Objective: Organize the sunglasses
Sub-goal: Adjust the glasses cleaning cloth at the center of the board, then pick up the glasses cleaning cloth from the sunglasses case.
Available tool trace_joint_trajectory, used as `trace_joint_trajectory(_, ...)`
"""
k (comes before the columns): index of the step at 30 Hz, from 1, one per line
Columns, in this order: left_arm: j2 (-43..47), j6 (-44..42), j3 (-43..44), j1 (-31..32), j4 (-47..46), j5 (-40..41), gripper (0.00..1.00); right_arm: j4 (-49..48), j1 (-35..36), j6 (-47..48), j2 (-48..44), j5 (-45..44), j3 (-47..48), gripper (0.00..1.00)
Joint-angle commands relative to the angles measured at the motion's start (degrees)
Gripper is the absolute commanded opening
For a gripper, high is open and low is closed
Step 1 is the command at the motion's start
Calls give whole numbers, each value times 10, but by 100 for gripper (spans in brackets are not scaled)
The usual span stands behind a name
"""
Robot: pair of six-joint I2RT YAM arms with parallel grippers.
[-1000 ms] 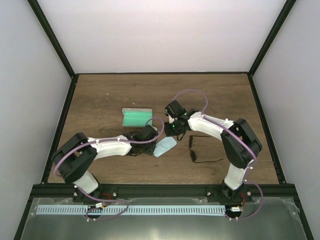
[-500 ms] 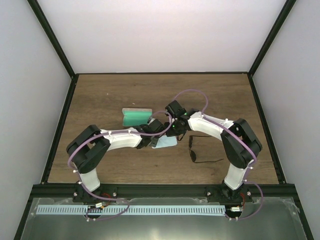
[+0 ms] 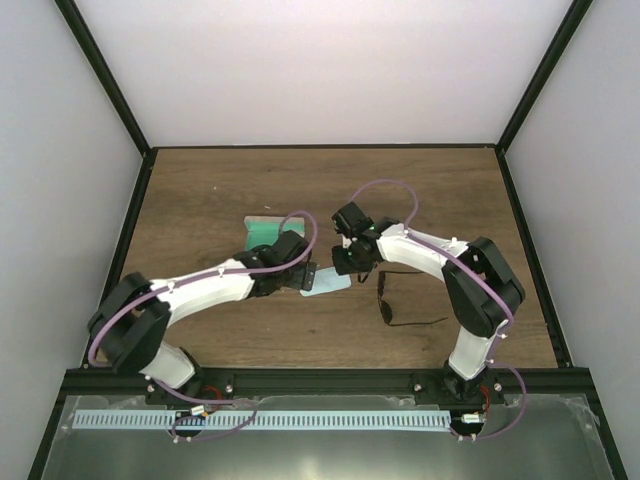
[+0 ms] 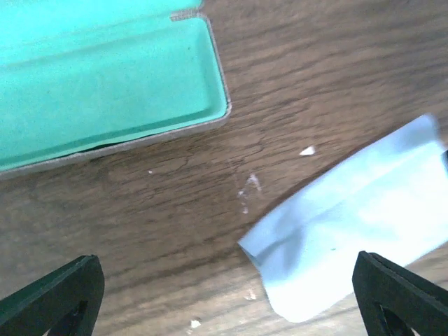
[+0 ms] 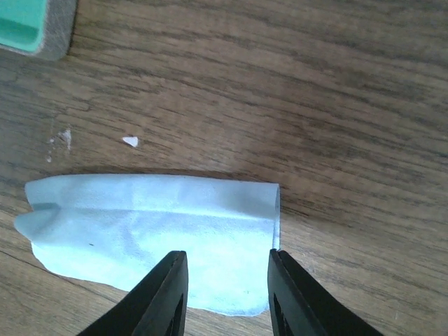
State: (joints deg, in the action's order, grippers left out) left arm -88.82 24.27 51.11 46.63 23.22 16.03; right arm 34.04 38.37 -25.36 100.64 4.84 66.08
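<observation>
Next, my right gripper comes down onto the cloth's corner at the cloth's end by the sunglasses (image 3: 385,300), then closes.
The sunglasses (image 3: 385,300) lie on the table right of centre, thin black frame with the temple arms unfolded, untouched by either arm; neither wrist view shows them. A light blue cloth (image 3: 330,285) lies folded flat between the two grippers. My left gripper (image 3: 303,274) hovers at the cloth's left end, open wide, and the cloth (image 4: 350,238) sits toward its right finger with bare wood between the tips. My right gripper (image 5: 227,294) stands open over the right end of the cloth (image 5: 154,231), with one finger (image 5: 164,294) on each side and nothing pinched.
The open grey case with green lining (image 3: 262,232) sits just behind the left gripper, and its corner (image 4: 105,77) fills the upper left of the left wrist view. Small white flecks (image 5: 130,141) dot the wood. Black frame posts border the table.
The left arm drew back to the left, off the cloth, and its jaws opened wide. The right jaws parted over the cloth, which now lies flat on the wood.
</observation>
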Motion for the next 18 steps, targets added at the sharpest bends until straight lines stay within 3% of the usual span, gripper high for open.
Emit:
trace_joint_trajectory(1,52,42,-37,0,-33,-53,100,-1,-3,0,-3,-7,-11,33)
trace_joint_trajectory(6,62,110,-70,0,-42,-73,100,-9,-1,5,20,-5,-19,34)
trace_joint_trajectory(9,57,126,-79,-4,-50,-104,90,-17,-1,4,30,-4,-26,33)
trace_joint_trajectory(13,59,142,-104,-15,-98,-167,88,-19,1,2,44,-2,-30,29)
trace_joint_trajectory(18,69,154,-123,-28,-114,-189,88,-23,5,-5,51,0,-38,21)
